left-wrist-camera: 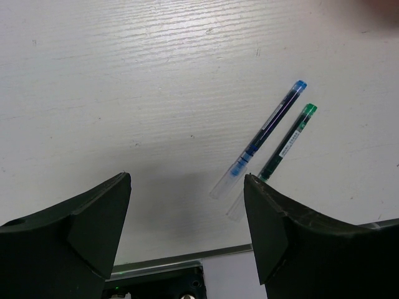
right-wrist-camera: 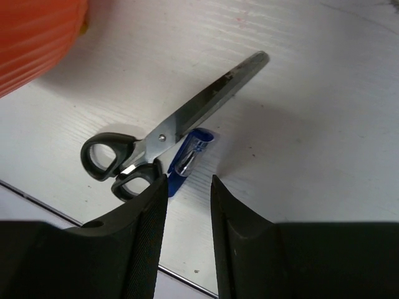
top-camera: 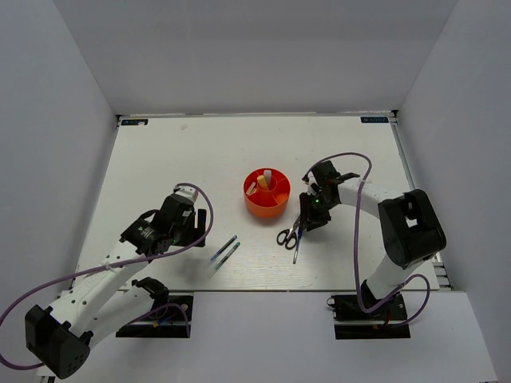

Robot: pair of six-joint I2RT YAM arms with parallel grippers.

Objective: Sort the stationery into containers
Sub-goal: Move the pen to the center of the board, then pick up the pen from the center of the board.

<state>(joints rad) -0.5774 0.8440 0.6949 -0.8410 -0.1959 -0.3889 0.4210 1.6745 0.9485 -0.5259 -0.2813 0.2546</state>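
Observation:
The right gripper eases outward over the blue pen's far end (top-camera: pixel 300 232) (right-wrist-camera: pixel 196 147) next and closes its fingers there, as that end lies just outward of them.
The round orange-red tub (top-camera: pixel 267 194) stands mid-table with a few small pale items in its compartments; its ribbed wall shows in the right wrist view (right-wrist-camera: pixel 37 37). Black-handled scissors (right-wrist-camera: pixel 168 128) lie closed just right of the tub (top-camera: pixel 288 234), and a blue pen (right-wrist-camera: pixel 190 156) lies beside them. My right gripper (right-wrist-camera: pixel 188 180) hovers low over the pen's end with its jaws a narrow gap apart, holding nothing (top-camera: pixel 306 219). Two thin pens, one blue-capped (left-wrist-camera: pixel 268 131) and one green-capped (left-wrist-camera: pixel 288 140), lie side by side (top-camera: pixel 225 250). My left gripper (left-wrist-camera: pixel 187 180) is wide open and empty, just left of them (top-camera: pixel 201 230).
The table's near edge, a metal strip (left-wrist-camera: pixel 187 255), runs just below the two pens and the scissors. White walls close in the table on three sides. Purple cables loop over both arms (top-camera: pixel 351 157).

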